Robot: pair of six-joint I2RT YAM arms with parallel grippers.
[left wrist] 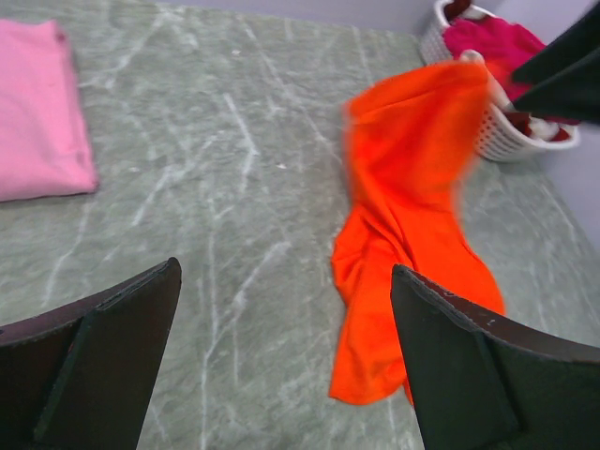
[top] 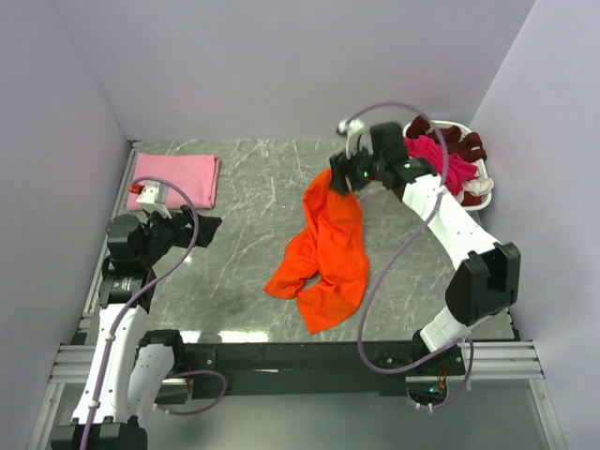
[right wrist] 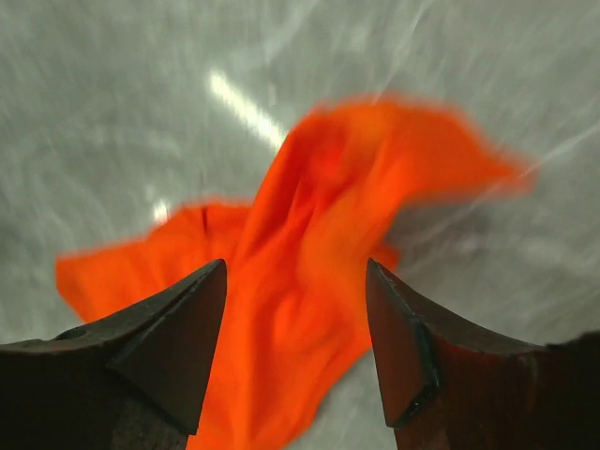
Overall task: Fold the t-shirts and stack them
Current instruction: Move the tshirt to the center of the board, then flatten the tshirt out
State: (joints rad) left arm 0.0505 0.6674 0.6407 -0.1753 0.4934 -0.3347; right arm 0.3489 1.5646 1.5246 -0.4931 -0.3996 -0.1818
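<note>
The orange t-shirt lies crumpled in a long piece, so I next need to move my left gripper down toward the right in the top view, onto the orange t-shirt's bulging side edge [top: 292, 253] [left wrist: 343, 272].
The bright orange t-shirt [top: 323, 253] lies crumpled in a long strip on the table's middle; it also shows in the left wrist view [left wrist: 403, 216] and, blurred, in the right wrist view [right wrist: 319, 281]. My right gripper [top: 342, 178] hovers over the shirt's far end with its jaws open [right wrist: 295, 267] and the cloth below them. A folded light pink t-shirt [top: 176, 178] lies flat at the far left [left wrist: 37, 112]. My left gripper [top: 208, 228] is open and empty [left wrist: 286, 272] over bare table left of the orange shirt.
A white plastic basket [top: 483, 173] stands at the far right corner, holding a magenta shirt [top: 436, 155] and dark maroon cloth [top: 466, 142]; it also shows in the left wrist view [left wrist: 506, 136]. Walls close in the table on three sides.
</note>
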